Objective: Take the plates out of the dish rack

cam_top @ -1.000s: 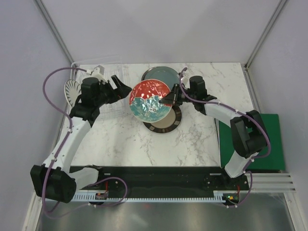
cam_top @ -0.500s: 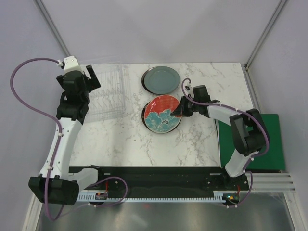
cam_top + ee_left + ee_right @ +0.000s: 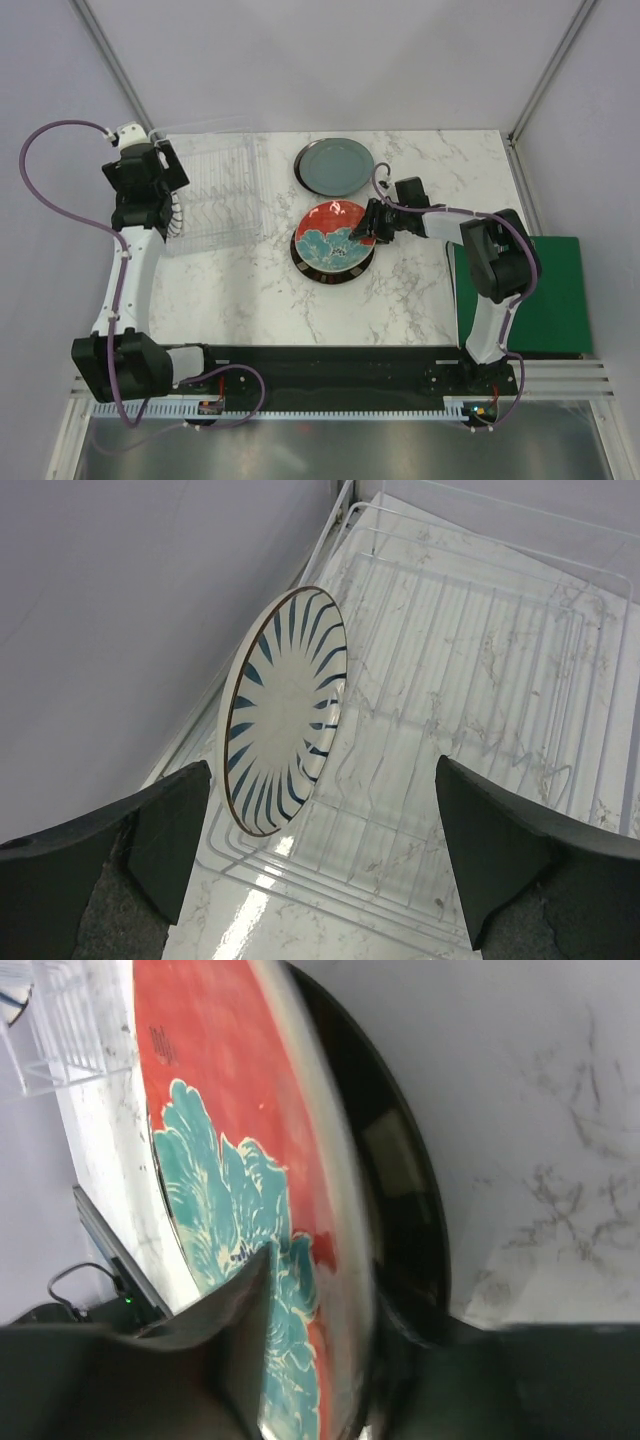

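My left gripper lowers and shifts toward the wall next until its fingers straddle the plate's rim, since the striped white plate (image 3: pixel 176 215) (image 3: pixel 285 710) stands upright nearer the wall-side finger.
The white wire dish rack (image 3: pixel 222 195) stands at the back left. One white plate with dark radial stripes (image 3: pixel 286 708) stands upright in it. My left gripper (image 3: pixel 325 875) is open above the rack's left end (image 3: pixel 148 200), with that plate ahead between the spread fingers. My right gripper (image 3: pixel 373 224) is opening at the rim of the red plate with teal flowers (image 3: pixel 335 236), which lies slightly tilted on the black-rimmed plate (image 3: pixel 322 270). The right wrist view shows the red plate (image 3: pixel 230 1160) between my parting fingers, above the black rim (image 3: pixel 395 1180). The grey-teal plate (image 3: pixel 334 166) lies flat at the back. The dark brown plate is mostly hidden under the grey-teal plate.
A flat green board (image 3: pixel 560 290) lies off the table's right edge. The enclosure's left wall stands close behind the rack (image 3: pixel 120 630). The rack's prongs (image 3: pixel 470 660) stand bare to the right of the striped plate.
My left arm let go of the red plate and swung back left to the rack's end. My right gripper lowered the red plate onto the black-rimmed plate.
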Tool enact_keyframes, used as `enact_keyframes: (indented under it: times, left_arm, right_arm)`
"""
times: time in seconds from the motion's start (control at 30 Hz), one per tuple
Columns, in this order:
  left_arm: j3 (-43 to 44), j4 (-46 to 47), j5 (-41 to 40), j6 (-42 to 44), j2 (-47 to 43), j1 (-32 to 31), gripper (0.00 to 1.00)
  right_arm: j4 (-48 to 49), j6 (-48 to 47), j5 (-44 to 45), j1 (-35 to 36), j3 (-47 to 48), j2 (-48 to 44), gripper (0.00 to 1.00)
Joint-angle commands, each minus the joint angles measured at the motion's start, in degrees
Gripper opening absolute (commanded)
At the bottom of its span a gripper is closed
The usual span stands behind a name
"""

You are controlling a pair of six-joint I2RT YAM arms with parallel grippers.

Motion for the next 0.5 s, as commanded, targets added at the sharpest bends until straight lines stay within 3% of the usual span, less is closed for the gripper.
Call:
enact_keyframes:
  times: [0.0, 0.1, 0.23, 0.47]
  left_arm:
    - [-0.04, 2.50, 1.40, 2.29, 2.94, 2.32, 1.00]
    - [-0.48, 3.63, 1.14, 1.59, 5.14, 3.73, 1.00]
    - [-0.57, 5.13, 2.36, 0.54, 8.40, 6.72, 1.00]
    - [1.54, 5.92, 7.03, -1.48, 14.99, 10.41, 1.00]
  right_arm:
    - [-3.02, -3.41, 3.64, 0.48, 1.79, 0.06, 0.51]
    - [-6.53, -5.60, 5.48, 0.48, 2.84, 0.33, 0.57]
    - [-10.57, -7.89, 9.61, 0.48, 2.76, -1.25, 0.57]
    - [-18.83, -12.72, 25.33, 0.48, 3.11, -8.45, 0.66]
